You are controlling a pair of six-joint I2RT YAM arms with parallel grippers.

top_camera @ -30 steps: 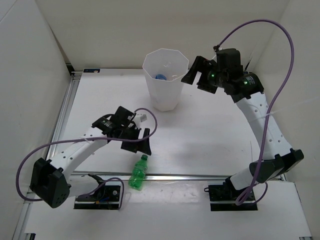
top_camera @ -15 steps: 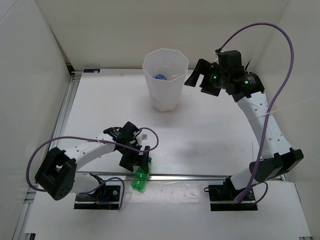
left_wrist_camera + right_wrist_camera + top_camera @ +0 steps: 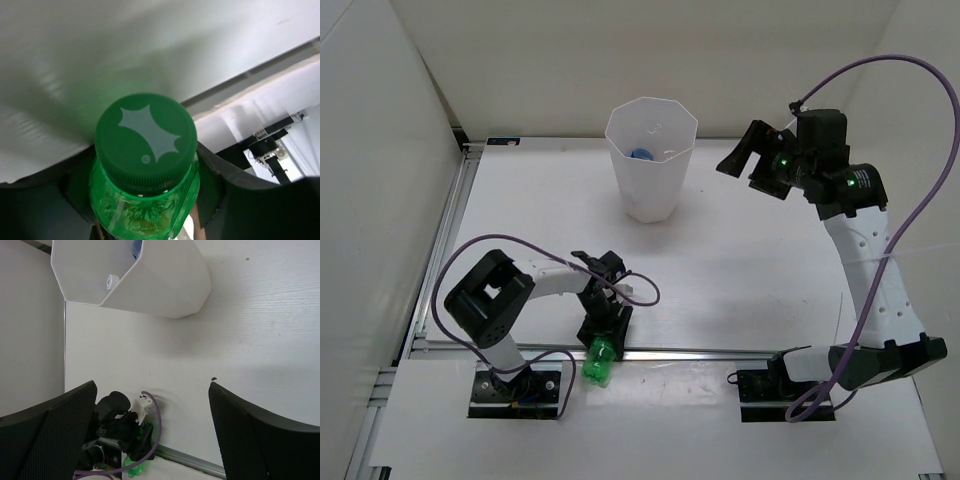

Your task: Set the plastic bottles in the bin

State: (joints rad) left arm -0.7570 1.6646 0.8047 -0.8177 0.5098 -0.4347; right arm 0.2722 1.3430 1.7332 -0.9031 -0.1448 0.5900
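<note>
The bin's opening (image 3: 652, 130) is higher than my left gripper and outward of it, so my left gripper should next go up and outward over the bin's rim to let go of the green bottle (image 3: 599, 361).
A green plastic bottle (image 3: 599, 361) lies at the table's near edge, partly over the metal rail. My left gripper (image 3: 605, 333) is down on it, its black fingers (image 3: 212, 172) against both sides just below the green cap (image 3: 145, 135). The same bottle shows green under the left arm in the right wrist view (image 3: 134, 470). The tall white bin (image 3: 617, 150) stands at the back middle with something blue (image 3: 642, 154) inside; a white cap (image 3: 111, 281) shows there too. My right gripper (image 3: 748, 160) hangs open high to the right of the bin, holding nothing.
A metal rail (image 3: 720, 352) runs along the table's near edge, with the arm bases just beyond it. White walls close in the left, back and right sides. The left arm's purple cable (image 3: 470, 255) loops over the table near its wrist.
My left arm has swung down and toward the near edge onto the green bottle, and its jaws have closed round it. The right gripper has drawn back to the right, away from the bin.
</note>
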